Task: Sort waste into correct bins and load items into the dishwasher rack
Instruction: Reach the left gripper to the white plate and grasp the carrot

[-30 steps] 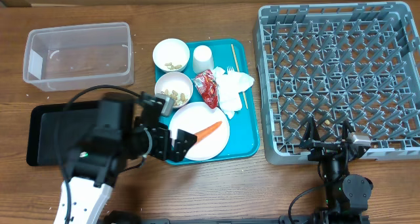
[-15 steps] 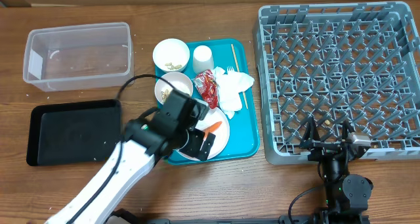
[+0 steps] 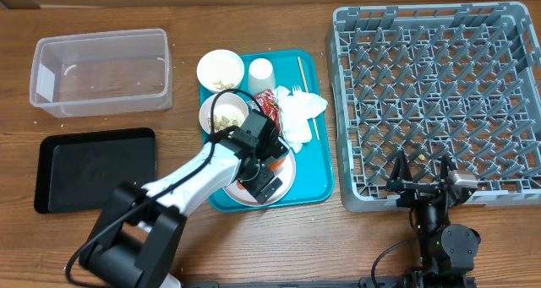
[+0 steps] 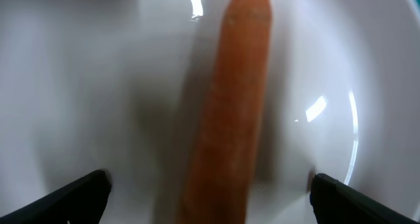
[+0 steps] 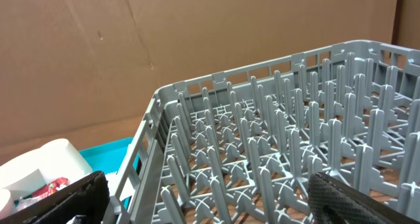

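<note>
The orange carrot lies between the open fingers of the robot's left gripper, so the gripper should stay low over the plate (image 4: 328,66) and close across the carrot's thicker part (image 4: 215,196).
My left gripper (image 3: 264,165) is low over the round plate (image 3: 289,176) on the teal tray. In the left wrist view its fingers (image 4: 210,207) are open on either side of the orange carrot (image 4: 231,99), which lies on the plate (image 4: 328,66). Two white bowls (image 3: 220,68) (image 3: 224,113) hold beige scraps. The white cup (image 3: 261,73), red wrapper (image 3: 266,106), napkins (image 3: 302,115) and wooden stick (image 3: 306,94) lie on the teal tray. My right gripper (image 3: 423,185) is open and empty at the near edge of the grey rack (image 3: 439,102), which also shows in the right wrist view (image 5: 275,138).
The clear tub (image 3: 101,71) stands at the back left. The black tray (image 3: 93,168) lies in front of it. The teal serving tray (image 3: 317,187) sits between these bins and the rack. The right wrist view's open fingers (image 5: 210,201) frame the rack's pegs.
My left arm has dropped down around the carrot. The right arm has not moved.
</note>
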Controlling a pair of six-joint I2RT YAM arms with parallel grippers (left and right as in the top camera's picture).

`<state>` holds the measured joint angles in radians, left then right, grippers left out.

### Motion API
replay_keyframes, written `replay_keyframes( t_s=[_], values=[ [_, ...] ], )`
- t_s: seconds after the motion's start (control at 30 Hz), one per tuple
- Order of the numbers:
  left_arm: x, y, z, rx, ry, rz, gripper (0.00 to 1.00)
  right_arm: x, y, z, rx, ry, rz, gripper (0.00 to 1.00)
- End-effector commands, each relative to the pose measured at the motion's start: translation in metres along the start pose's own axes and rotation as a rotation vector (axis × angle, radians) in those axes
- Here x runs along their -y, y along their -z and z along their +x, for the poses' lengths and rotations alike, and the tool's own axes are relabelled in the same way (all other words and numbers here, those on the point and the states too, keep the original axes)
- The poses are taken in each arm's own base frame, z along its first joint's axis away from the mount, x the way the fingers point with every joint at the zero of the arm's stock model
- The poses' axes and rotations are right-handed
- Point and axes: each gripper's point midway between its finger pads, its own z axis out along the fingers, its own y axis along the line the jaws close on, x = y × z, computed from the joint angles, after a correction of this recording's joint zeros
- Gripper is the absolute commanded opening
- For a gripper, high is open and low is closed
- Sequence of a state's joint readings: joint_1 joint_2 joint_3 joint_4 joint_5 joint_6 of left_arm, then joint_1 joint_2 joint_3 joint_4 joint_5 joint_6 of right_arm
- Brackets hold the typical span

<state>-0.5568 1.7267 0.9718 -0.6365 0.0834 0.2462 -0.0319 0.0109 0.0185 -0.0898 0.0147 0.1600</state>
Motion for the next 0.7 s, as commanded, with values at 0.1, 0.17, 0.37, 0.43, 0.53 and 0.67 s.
replay_keyframes(
  t_s=[0.1, 0.17, 0.37, 0.43, 0.53, 0.67],
  values=[
    [-0.008, -0.025, 0.011, -0.091, -0.058, -0.033, 0.96, 0.0, 0.0, 0.002, 0.003, 0.001, -0.004, 1.0],
    [-0.008, -0.026, 0.011, -0.091, -0.058, -0.033, 0.81, 0.0, 0.0, 0.002, 0.003, 0.001, -0.004, 1.0],
    [-0.007, -0.025, 0.011, -0.092, -0.054, -0.033, 0.31, 0.0, 0.0, 0.002, 0.003, 0.001, -0.004, 1.0],
    [-0.007, -0.024, 0.011, -0.096, -0.04, -0.032, 0.19, 0.0, 0.0, 0.002, 0.003, 0.001, -0.004, 1.0],
    [-0.007, -0.019, 0.009, -0.105, -0.004, -0.031, 0.04, 0.0, 0.0, 0.002, 0.003, 0.001, -0.004, 1.0],
    [-0.008, 0.003, -0.003, -0.11, 0.066, -0.033, 0.04, 0.0, 0.0, 0.002, 0.003, 0.001, -0.004, 1.0]
  ],
)
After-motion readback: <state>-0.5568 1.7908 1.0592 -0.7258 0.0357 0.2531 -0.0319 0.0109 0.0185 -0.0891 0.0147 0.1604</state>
